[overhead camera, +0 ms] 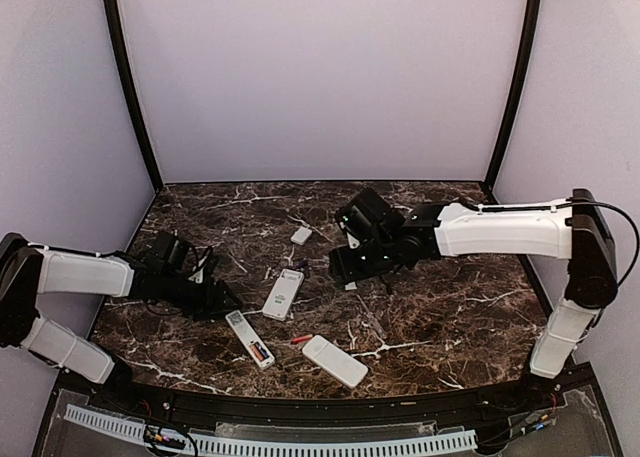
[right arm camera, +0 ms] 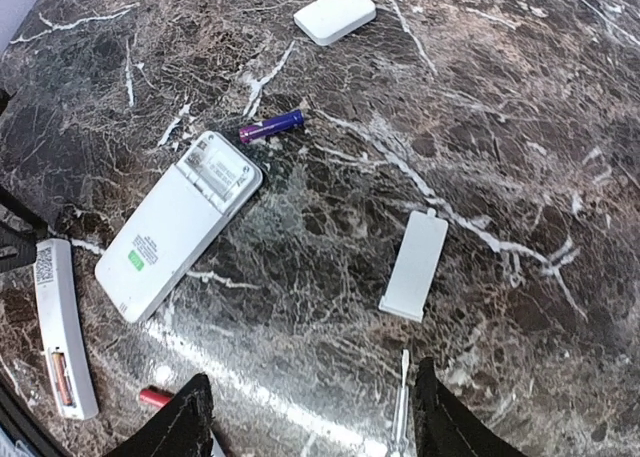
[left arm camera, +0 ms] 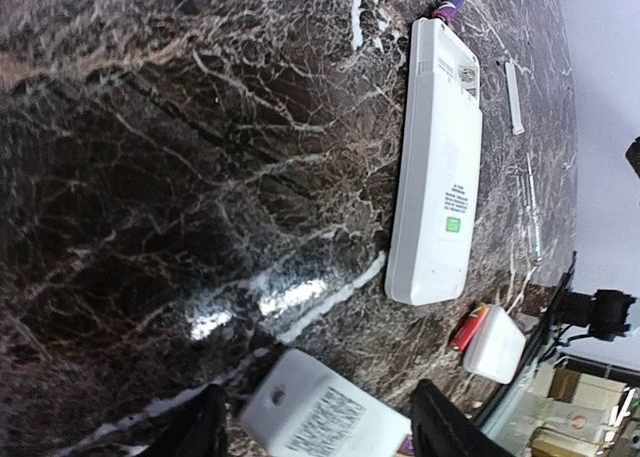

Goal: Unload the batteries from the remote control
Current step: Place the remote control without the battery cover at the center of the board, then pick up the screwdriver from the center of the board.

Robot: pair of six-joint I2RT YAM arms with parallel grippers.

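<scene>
The clear stick's near end [overhead camera: 376,328] lies below and back from my right gripper, so my right gripper should next move back and lower its open, empty fingers around it.
Three white remotes lie on the marble table. The near-left remote [overhead camera: 249,338] [right arm camera: 60,327] shows an orange-red battery [right arm camera: 60,372] in its open compartment. Its end [left arm camera: 320,412] lies between the spread fingers of my left gripper [overhead camera: 222,302] [left arm camera: 320,432], which is open and clear of its sides. The middle remote [overhead camera: 283,293] [left arm camera: 437,167] [right arm camera: 180,222] has an empty compartment. A blue-purple battery [right arm camera: 270,127] [left arm camera: 452,2] lies loose beyond it, and a red battery [overhead camera: 300,338] [right arm camera: 155,397] [left arm camera: 467,327] lies loose nearer. My right gripper [overhead camera: 345,267] [right arm camera: 315,427] hovers open, holding nothing.
A third remote [overhead camera: 335,360] [left arm camera: 495,344] lies near the front edge. A flat white cover [right arm camera: 415,265] lies right of the middle remote, and another white cover [overhead camera: 301,235] [right arm camera: 335,13] farther back. A thin clear stick [right arm camera: 400,412] lies by my right finger.
</scene>
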